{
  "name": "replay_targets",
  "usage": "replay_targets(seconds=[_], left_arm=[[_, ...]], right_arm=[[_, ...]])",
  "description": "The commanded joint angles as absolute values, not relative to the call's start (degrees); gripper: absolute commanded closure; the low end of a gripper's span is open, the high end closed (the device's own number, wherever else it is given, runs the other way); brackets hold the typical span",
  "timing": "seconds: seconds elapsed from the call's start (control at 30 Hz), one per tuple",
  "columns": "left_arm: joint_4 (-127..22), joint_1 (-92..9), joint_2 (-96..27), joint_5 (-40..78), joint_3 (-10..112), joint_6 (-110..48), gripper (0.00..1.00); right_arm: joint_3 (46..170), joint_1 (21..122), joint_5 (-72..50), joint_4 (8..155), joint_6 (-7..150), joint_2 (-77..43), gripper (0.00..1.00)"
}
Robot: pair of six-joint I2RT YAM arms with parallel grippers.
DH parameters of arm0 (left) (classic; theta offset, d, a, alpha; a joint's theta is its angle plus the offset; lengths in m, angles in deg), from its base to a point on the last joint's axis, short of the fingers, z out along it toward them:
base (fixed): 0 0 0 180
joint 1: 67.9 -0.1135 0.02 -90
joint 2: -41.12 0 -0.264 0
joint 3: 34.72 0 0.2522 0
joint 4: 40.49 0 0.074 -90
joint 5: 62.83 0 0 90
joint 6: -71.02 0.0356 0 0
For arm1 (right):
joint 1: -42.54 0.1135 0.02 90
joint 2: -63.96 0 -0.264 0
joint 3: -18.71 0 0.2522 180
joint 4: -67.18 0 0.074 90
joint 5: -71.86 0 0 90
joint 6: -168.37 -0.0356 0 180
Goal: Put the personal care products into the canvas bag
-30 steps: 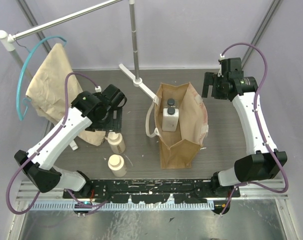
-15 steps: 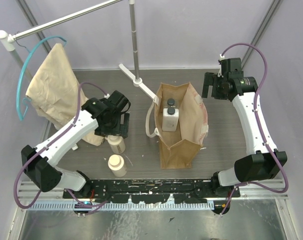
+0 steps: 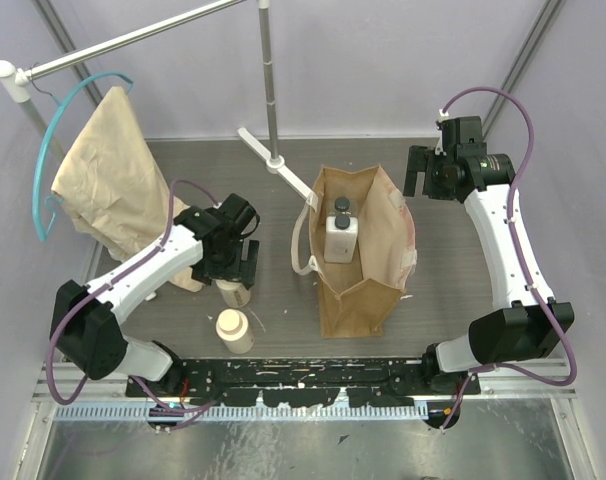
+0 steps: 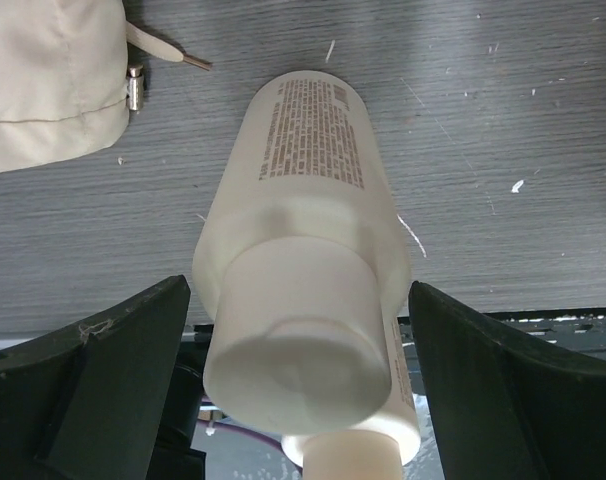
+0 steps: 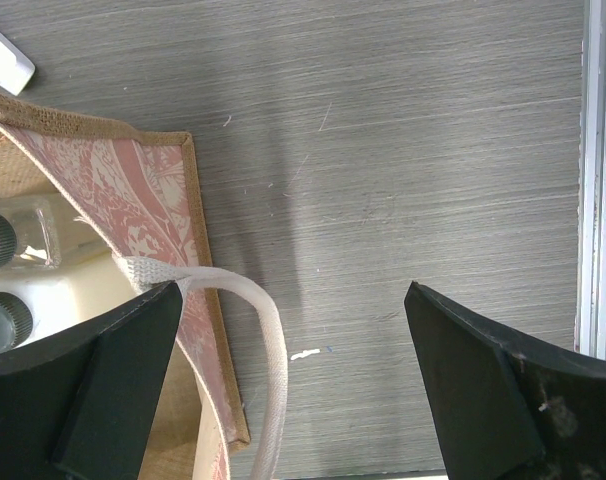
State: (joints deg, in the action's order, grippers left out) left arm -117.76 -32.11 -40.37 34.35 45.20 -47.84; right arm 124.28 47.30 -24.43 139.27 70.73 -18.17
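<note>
My left gripper moves down past the cream bottle's wide cap next, around its body, and closes, since the open fingers already straddle the cream bottle's upper body [image 3: 233, 289] [image 4: 301, 218].
The tan canvas bag [image 3: 368, 270] stands open mid-table with two whitish dark-capped bottles [image 3: 340, 235] inside. Two cream cylindrical bottles stand left of it: one [image 3: 233, 291] under my left gripper [image 3: 235, 265], the other [image 3: 234, 330] nearer the front edge. In the left wrist view my left gripper [image 4: 299, 290] is open, with its jaws either side of the cream bottle's [image 4: 308, 170] wide cap and a gap on each side. My right gripper [image 3: 415, 170] hangs open by the bag's far right corner. In its wrist view the right gripper [image 5: 293, 290] is empty over bare table beside the bag [image 5: 133, 190].
A pale beige cloth garment [image 3: 108, 180] hangs from a rail at the back left, and its hem [image 4: 43, 90] lies close to the bottle. A metal stand pole [image 3: 271, 90] rises behind the bag. A whitish handle strap [image 5: 268, 340] loops off the bag's side.
My left arm has swung toward the farther cream bottle and come down, so its open jaws now flank the cap. The right arm, the bag and the bottles have not moved.
</note>
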Motion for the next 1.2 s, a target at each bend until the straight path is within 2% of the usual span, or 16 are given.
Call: replay_targets(seconds=[0.0, 0.23, 0.57, 0.73, 0.8, 1.17], left_arm=[[-113.53, -32.71, -41.08, 32.31, 42.74, -45.92, 0.02], [-111.26, -32.74, -42.62, 31.03, 41.71, -44.29, 0.02], [-112.82, -32.94, -42.48, 29.19, 41.01, -45.59, 0.60], [-113.42, -32.92, -42.52, 29.10, 41.74, -45.36, 0.83], [-114.46, -32.97, -42.71, 30.17, 43.16, -45.37, 0.99], [-117.14, -32.92, -38.62, 38.20, 51.69, -44.93, 1.00]], right_arm=[[124.69, 47.17, -23.86, 138.00, 71.18, -15.54, 0.00], [124.31, 47.15, -23.86, 137.88, 71.25, -14.76, 0.00], [123.18, 47.20, -25.09, 137.78, 71.68, -13.84, 0.00], [123.09, 47.20, -25.00, 137.76, 71.62, -14.07, 0.00], [123.08, 47.20, -25.03, 137.81, 71.75, -14.09, 0.00], [123.19, 47.20, -24.12, 137.64, 71.28, -14.61, 0.00]])
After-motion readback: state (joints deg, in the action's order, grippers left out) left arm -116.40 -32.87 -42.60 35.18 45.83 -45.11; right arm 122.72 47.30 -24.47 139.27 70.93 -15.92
